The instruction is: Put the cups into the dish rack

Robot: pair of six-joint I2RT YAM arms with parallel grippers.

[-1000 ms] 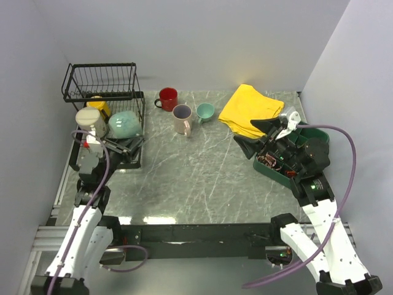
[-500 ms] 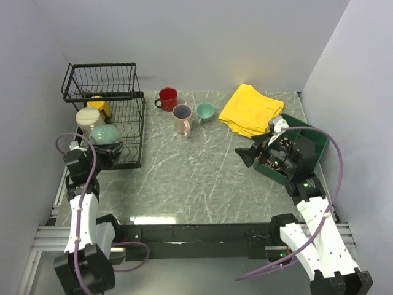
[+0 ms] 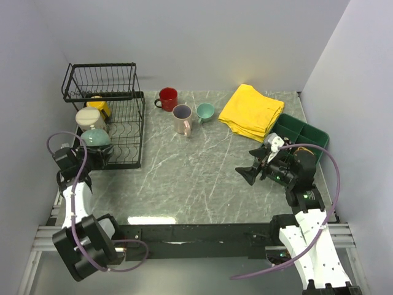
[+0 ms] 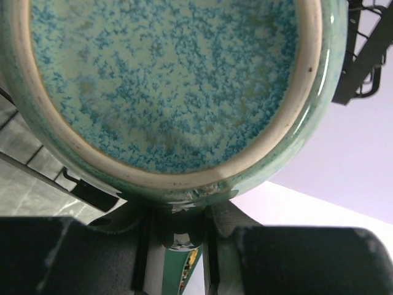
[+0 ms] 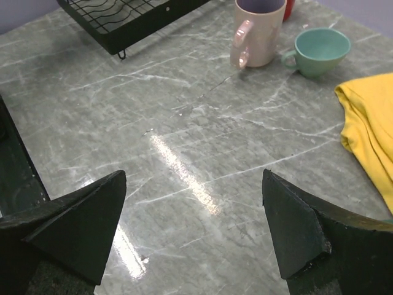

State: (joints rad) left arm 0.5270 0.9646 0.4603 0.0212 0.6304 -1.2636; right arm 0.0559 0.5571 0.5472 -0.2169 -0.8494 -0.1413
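My left gripper will next go down and left in the top view, into the near end of the dish rack, and let go, as mugs fill the row beyond.
The black wire dish rack stands at the far left; its corner shows in the right wrist view. A yellow mug and a cream mug sit in it. My left gripper is shut on the grey-green mug at the rack's near left end; the mug's speckled underside fills the left wrist view. The red mug, the pinkish-beige mug and the small teal mug stand on the table. My right gripper is open and empty above the table.
A folded yellow cloth lies at the back right. A green compartment tray sits beside it at the right edge, just behind my right arm. Grey walls close in the left, back and right sides.
My left arm has drawn back toward the near left with the grey-green mug, now at the rack's near left end. My right arm has pulled off the green tray toward the table's near right.
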